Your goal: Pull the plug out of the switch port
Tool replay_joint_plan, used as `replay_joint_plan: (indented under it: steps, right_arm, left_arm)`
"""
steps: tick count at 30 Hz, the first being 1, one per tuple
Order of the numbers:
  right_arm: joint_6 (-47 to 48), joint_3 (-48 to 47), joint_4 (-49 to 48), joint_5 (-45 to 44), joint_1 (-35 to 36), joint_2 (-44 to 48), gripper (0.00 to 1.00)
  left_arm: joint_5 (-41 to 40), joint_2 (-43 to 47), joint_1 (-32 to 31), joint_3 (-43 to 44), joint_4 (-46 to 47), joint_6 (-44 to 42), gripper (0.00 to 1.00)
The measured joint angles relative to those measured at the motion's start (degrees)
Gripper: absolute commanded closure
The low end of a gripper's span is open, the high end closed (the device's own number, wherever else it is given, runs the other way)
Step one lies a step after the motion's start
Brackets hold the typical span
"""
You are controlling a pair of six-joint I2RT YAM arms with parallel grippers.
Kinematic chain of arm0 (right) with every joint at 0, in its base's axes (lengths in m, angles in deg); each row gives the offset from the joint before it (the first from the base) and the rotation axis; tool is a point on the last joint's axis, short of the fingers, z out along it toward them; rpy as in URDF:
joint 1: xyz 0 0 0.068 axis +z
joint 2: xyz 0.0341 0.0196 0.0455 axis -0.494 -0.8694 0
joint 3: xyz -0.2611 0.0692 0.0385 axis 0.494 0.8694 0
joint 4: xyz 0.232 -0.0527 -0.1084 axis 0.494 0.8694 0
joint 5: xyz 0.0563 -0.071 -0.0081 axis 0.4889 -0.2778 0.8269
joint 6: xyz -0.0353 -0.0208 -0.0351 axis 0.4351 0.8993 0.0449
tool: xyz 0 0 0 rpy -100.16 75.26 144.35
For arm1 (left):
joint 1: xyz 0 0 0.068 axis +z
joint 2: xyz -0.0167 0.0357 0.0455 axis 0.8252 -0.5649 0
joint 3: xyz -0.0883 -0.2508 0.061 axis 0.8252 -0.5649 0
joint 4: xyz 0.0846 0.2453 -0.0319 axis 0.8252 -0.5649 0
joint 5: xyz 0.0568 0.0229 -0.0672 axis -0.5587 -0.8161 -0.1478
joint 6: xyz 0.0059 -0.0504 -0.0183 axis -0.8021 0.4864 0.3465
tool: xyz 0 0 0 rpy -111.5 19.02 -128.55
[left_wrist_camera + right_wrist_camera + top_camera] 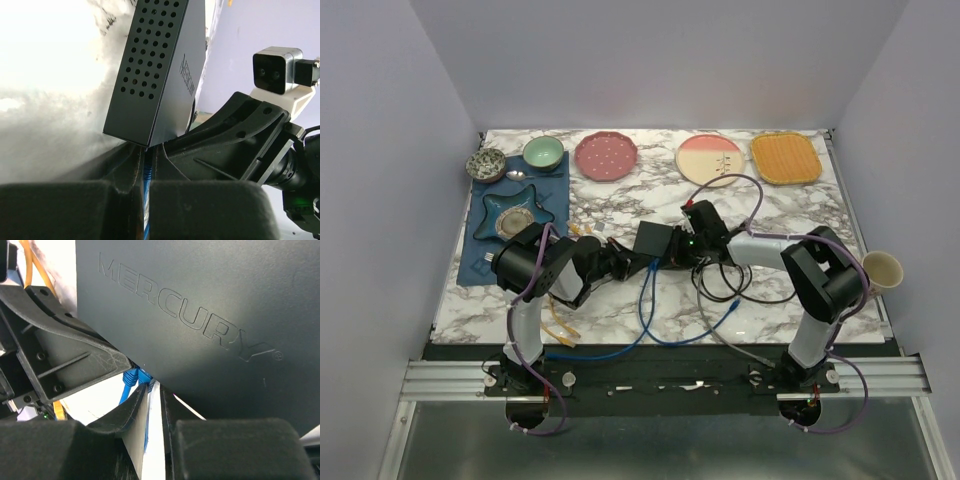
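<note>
The robot's left gripper will pull the blue plug away from the switch's edge, then move toward the blue mat to open over marble.
The switch is a matte-black box at mid-table, between my two grippers. In the left wrist view its vented side and logo face stand just beyond my fingers. My left gripper is shut on the blue plug at its ribbed boot, right at the switch's edge, and the blue cable runs back between the fingers. My right gripper is open at the switch's port edge, one finger lying against the logo face. Two blue plugs sit at that edge.
Blue cable, black cable loops and yellow cables lie on the near marble. At the back are a pink plate, a cream plate, an orange plate and bowls on a blue mat. A cup stands right.
</note>
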State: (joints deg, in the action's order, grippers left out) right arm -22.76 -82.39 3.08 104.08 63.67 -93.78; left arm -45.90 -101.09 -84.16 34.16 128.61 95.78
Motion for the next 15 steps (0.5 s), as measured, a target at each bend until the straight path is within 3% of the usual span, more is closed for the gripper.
replay_joint_plan:
  steps: [8,15]
  right_arm:
    - [-0.04,-4.35,4.28,-1.38,0.44,-1.7,0.76]
    - [-0.04,-5.4,4.11,-5.66,0.07,-1.88,0.76]
  left_arm:
    - [0.33,1.51,0.59,-1.62,-0.37,-0.02,1.0]
    - [2.84,5.16,0.59,-2.78,-5.97,-0.7,1.0]
